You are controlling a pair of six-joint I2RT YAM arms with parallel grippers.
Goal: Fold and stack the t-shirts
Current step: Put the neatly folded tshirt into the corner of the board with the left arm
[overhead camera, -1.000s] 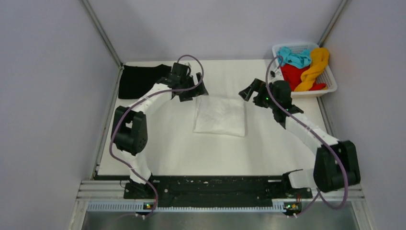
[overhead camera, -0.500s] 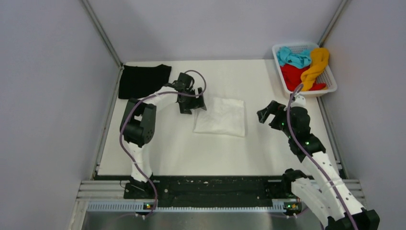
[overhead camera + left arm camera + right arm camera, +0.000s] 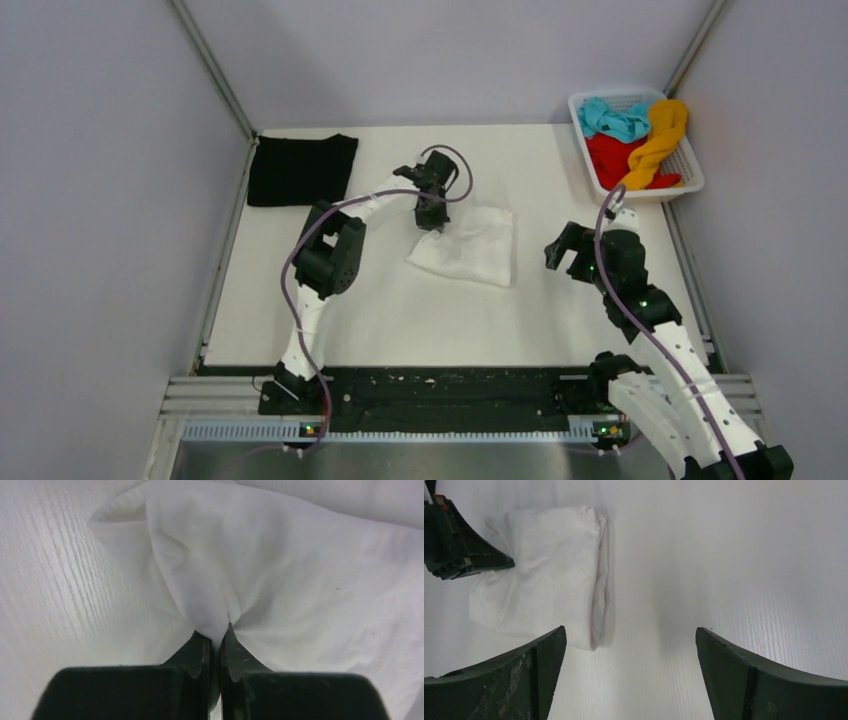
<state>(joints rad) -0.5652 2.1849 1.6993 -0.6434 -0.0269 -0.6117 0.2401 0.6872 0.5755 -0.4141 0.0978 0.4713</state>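
Observation:
Both t-shirts lie folded, so my left gripper lifts the white t-shirt (image 3: 470, 248) next, swings left in the top view and lowers to release it on the black t-shirt (image 3: 300, 168).
A folded white t-shirt (image 3: 470, 248) lies mid-table. My left gripper (image 3: 432, 224) is shut on its far-left corner, which bunches up. In the left wrist view a peak of the white cloth (image 3: 280, 575) is pinched between the closed jaws of the left gripper (image 3: 220, 634). My right gripper (image 3: 562, 248) hangs open to the right of the shirt, with nothing in it. In its wrist view the right gripper (image 3: 630, 632) faces the white shirt (image 3: 549, 580) over bare table. A folded black t-shirt (image 3: 300, 168) lies at the far left.
A white lattice basket (image 3: 680, 190) at the far right corner holds crumpled teal (image 3: 612, 118), red (image 3: 618, 160) and yellow-orange (image 3: 660, 135) shirts. Grey walls close in the table on the left, back and right.
My left gripper moved right onto the white shirt's corner and shut on it, lifting the cloth into a peak. The right arm pulled back toward the near right, still open.

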